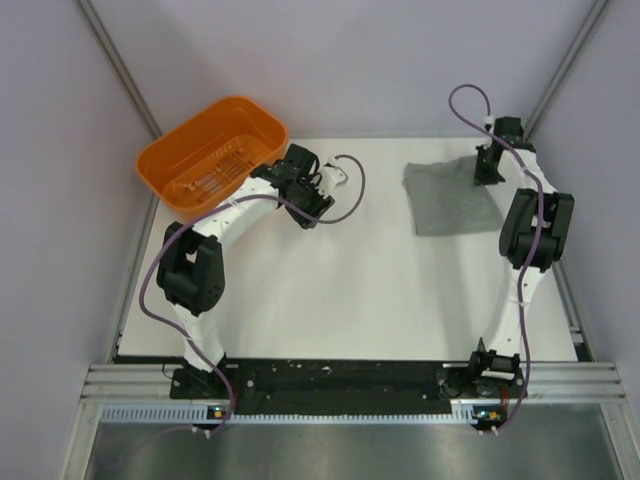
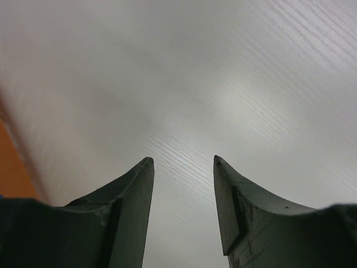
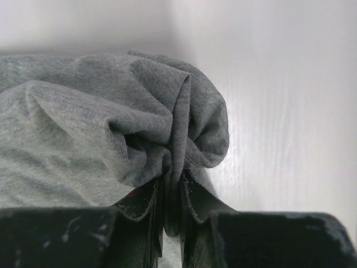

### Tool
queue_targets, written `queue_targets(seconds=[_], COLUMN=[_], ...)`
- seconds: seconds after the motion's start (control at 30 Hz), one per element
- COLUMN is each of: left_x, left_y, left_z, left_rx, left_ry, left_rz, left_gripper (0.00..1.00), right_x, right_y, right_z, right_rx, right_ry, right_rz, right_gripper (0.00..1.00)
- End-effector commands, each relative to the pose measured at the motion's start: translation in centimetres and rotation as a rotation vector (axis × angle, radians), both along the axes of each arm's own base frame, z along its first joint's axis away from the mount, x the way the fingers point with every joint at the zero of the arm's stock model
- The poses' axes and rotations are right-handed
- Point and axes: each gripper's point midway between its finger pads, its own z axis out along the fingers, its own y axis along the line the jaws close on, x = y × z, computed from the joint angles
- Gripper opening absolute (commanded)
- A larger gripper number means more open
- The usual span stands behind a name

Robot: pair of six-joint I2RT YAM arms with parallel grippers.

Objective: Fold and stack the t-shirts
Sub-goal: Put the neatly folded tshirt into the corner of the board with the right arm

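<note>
My right gripper will next drag the bunched fold it is holding outward toward the table's far corner and open there, because there is still empty table beyond the t-shirt.
A folded heather-grey t-shirt [image 1: 448, 198] lies at the table's far right. My right gripper [image 1: 489, 172] stands over its far right corner, shut on a bunched fold of the t-shirt [image 3: 139, 128], which bulges out above the pinching fingers [image 3: 146, 202]. My left gripper [image 1: 308, 212] hovers over bare table near the orange basket. In the left wrist view my left gripper [image 2: 182, 163] is open, with only white tabletop between its fingers [image 2: 134, 190].
An orange plastic basket [image 1: 212, 155] sits tilted at the far left corner, its edge also showing as an orange strip [image 2: 11, 173]. White table [image 1: 360, 290] spreads between the arms. Grey walls enclose the back and sides.
</note>
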Motion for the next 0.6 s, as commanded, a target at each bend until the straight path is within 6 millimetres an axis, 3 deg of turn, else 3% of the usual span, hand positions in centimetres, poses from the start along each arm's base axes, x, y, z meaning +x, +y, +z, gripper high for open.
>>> queue_targets(seconds=[0.0,0.23,0.57], left_x=[0.4,0.8,0.5], left_y=[0.9,1.5,2.0], left_z=[2.9,2.5,1.8], left_rx=[-0.02,-0.007,-0.002], left_ry=[-0.073,-0.056,-0.037], left_rz=[0.01,0.03,0.04], left_gripper=[0.52,0.52,0.52], right_x=[3.3,5.3,8.4], right_y=[-3.4,-6.6,-9.1], right_z=[4.1,2.8,4.0], right_rx=[-0.19,-0.355,-0.438], right_ry=[-0.073,-0.043,-0.135], right_rz=[-0.041,-0.07,-0.225], right_gripper=[0.0,0.0,0.0])
